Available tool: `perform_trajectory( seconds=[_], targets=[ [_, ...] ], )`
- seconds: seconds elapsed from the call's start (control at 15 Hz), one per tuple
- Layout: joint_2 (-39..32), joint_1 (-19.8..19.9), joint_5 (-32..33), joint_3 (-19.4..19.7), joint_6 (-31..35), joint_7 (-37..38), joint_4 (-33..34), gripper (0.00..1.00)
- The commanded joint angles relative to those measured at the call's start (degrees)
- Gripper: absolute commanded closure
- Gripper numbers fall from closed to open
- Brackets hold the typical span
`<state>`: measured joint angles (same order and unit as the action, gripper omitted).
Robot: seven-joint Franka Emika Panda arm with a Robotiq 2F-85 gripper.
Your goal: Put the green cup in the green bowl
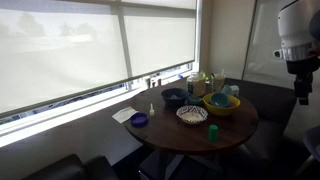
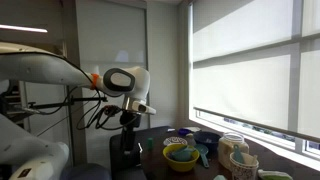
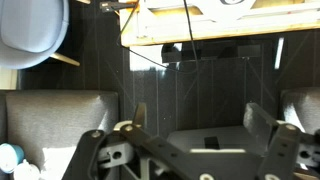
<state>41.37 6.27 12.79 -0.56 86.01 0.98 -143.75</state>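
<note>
Next, my open gripper moves across over the table and then down around the upright green cup, since its fingers hang empty beside the table.
The green cup stands upright near the front edge of the round dark table. The bowl, yellow outside and teal within, sits further back on the table; it also shows in an exterior view. My gripper hangs high and well off to the side of the table, far from the cup; it shows in both exterior views. In the wrist view the gripper is open and empty, with dark floor, chairs and a wood-edged surface beyond it. The cup and the bowl are out of the wrist view.
On the table are a dark blue-black bowl, a white patterned bowl, a small purple dish, a white napkin and bottles and jars at the back. Grey chairs stand around it. A window lies behind.
</note>
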Motion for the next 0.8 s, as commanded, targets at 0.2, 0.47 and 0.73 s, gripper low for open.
perform_trajectory(
  seconds=[0.2,0.47,0.73],
  targets=[
    [0.0,-1.3,0.5,1.0,-0.2,0.7,0.1,0.0],
    [0.0,-1.3,0.5,1.0,-0.2,0.7,0.1,0.0],
    [0.3,-5.5,-1.9,-1.3,11.0,0.9,-1.1,0.0]
  ],
)
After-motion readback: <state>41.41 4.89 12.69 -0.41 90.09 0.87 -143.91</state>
